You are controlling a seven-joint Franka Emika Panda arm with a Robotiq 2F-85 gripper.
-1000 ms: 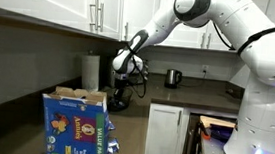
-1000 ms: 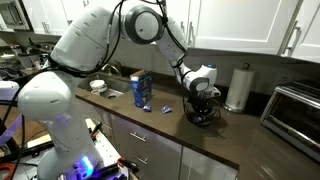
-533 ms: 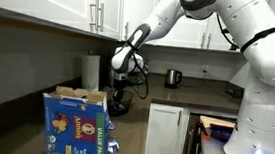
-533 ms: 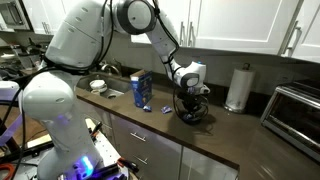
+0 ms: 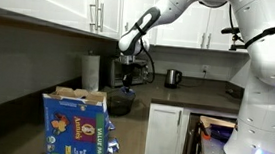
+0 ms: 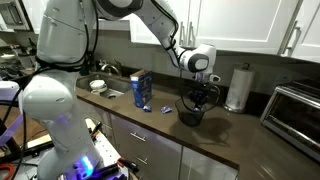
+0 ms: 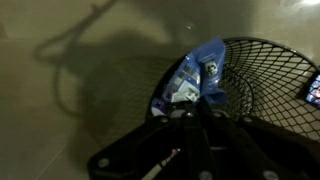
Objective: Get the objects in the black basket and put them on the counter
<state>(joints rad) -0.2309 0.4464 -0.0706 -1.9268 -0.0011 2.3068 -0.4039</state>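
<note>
I will next lift my gripper clear of the basket (image 5: pixel 121 105), move it toward the blue-and-yellow carton and let the packet drop onto the counter between them, because there is open space there.
My gripper (image 7: pixel 195 106) is shut on a small blue packet (image 7: pixel 200 70) with white print and holds it above the rim of the round black wire basket (image 7: pixel 265 90). In both exterior views the gripper (image 5: pixel 128 78) (image 6: pixel 199 95) hangs a little above the basket (image 5: pixel 121 105) (image 6: pixel 191 115), which stands on the dark counter (image 6: pixel 150 118). The blue packet (image 5: pixel 129 87) shows just under the fingers. I cannot see whether anything else lies inside the basket.
A blue-and-yellow carton (image 6: pixel 141 90) stands on the counter beside the basket, with two small blue items (image 6: pixel 165 107) lying between them. A paper towel roll (image 6: pixel 238 88) and a silver toaster oven (image 6: pixel 295 110) stand on the other side. A kettle (image 5: pixel 173 78) is farther along.
The gripper has risen out of the basket with the blue packet in its fingers. The basket has stayed in place.
</note>
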